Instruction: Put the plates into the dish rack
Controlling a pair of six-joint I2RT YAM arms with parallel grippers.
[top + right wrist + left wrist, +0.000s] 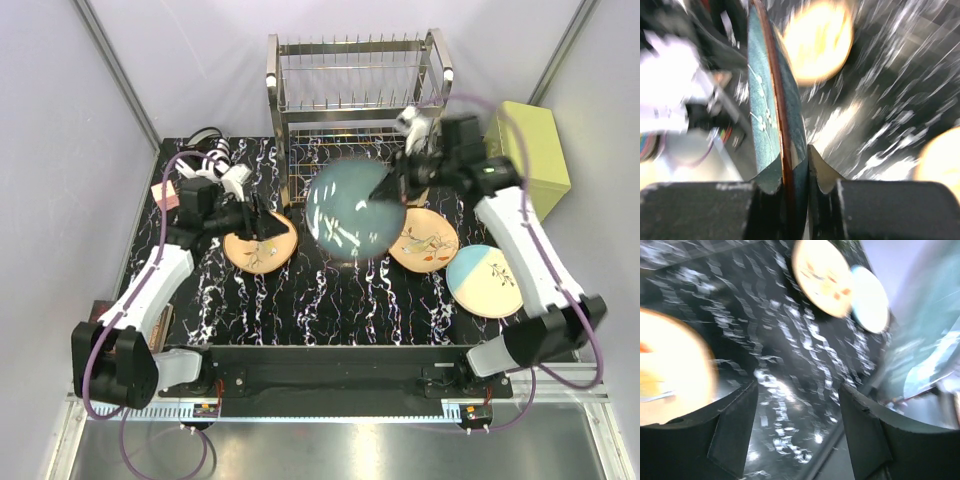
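My right gripper will move up and outward to the end of the rack's upper shelf by the olive-green box. It will turn the teal plate upright there and release it, because that end is empty.
My right gripper (393, 187) is shut on the rim of the glossy teal plate (355, 210) and holds it lifted in front of the dish rack (355, 90); in the right wrist view the teal plate (771, 100) stands edge-on between the fingers (820, 172). My left gripper (262, 228) is open over the left orange-peach plate (260, 242), which lies on the table; that plate (670, 367) shows at the left of the left wrist view. The second orange-peach plate (424, 240) and the cream plate with pale-blue edge (486, 281) lie at the right.
The table is black marble-patterned (330, 300). An olive-green box (535, 145) stands at the back right beside the rack. A small pink object (165, 195) lies at the table's left edge. Pale walls enclose the table.
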